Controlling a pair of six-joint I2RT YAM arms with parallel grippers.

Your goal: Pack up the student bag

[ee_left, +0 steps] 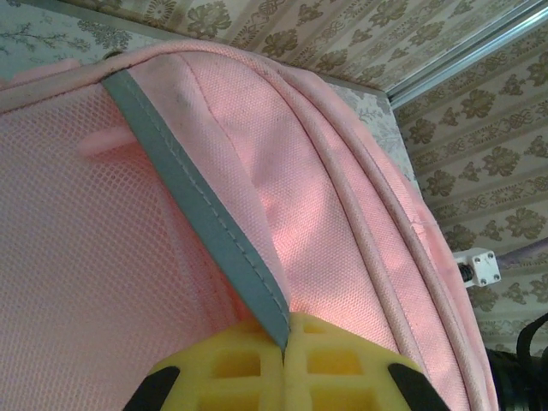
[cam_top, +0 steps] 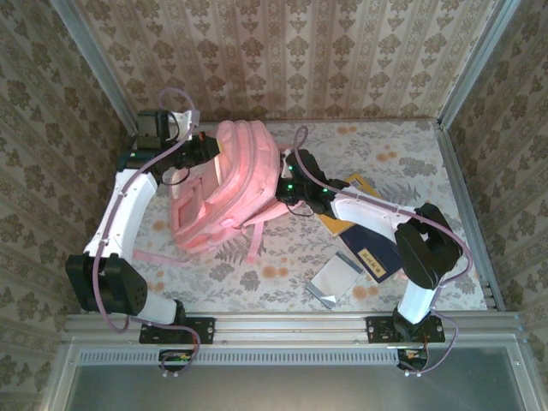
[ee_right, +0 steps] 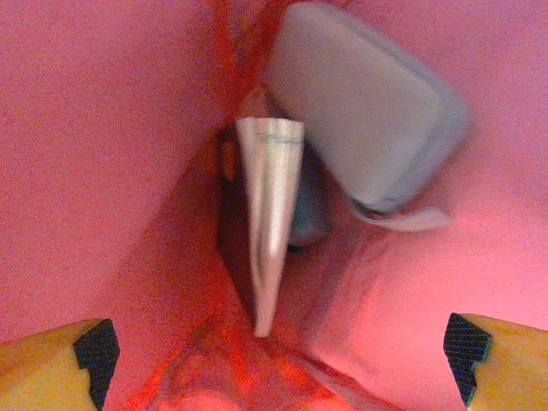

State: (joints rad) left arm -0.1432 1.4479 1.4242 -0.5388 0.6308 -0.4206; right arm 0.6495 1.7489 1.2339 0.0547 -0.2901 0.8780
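The left gripper lowers next and opens to release the bag's grey trim, since the white book (ee_right: 270, 214) already stands inside the bag.
The student bag (cam_top: 231, 171), a big pink backpack, lies on the flowered table with its opening facing right. My left gripper (ee_left: 285, 336) is shut on the grey trim strip (ee_left: 197, 197) at the bag's edge, next to pink mesh; in the top view it sits at the bag's upper left (cam_top: 204, 144). My right gripper (ee_right: 278, 368) is inside the bag, with pink lining (ee_right: 103, 128) all around it, and its jaws stand wide open with nothing between them. Ahead of it stand a thin white book (ee_right: 270, 214), edge-on, and a grey pouch (ee_right: 364, 111).
Right of the bag, under my right arm (cam_top: 360, 210), lie a yellow book (cam_top: 342, 224), a dark blue notebook (cam_top: 377, 261) and a grey-white booklet (cam_top: 336, 281). Pink straps (cam_top: 158, 257) trail toward the front left. Papered walls close in the table.
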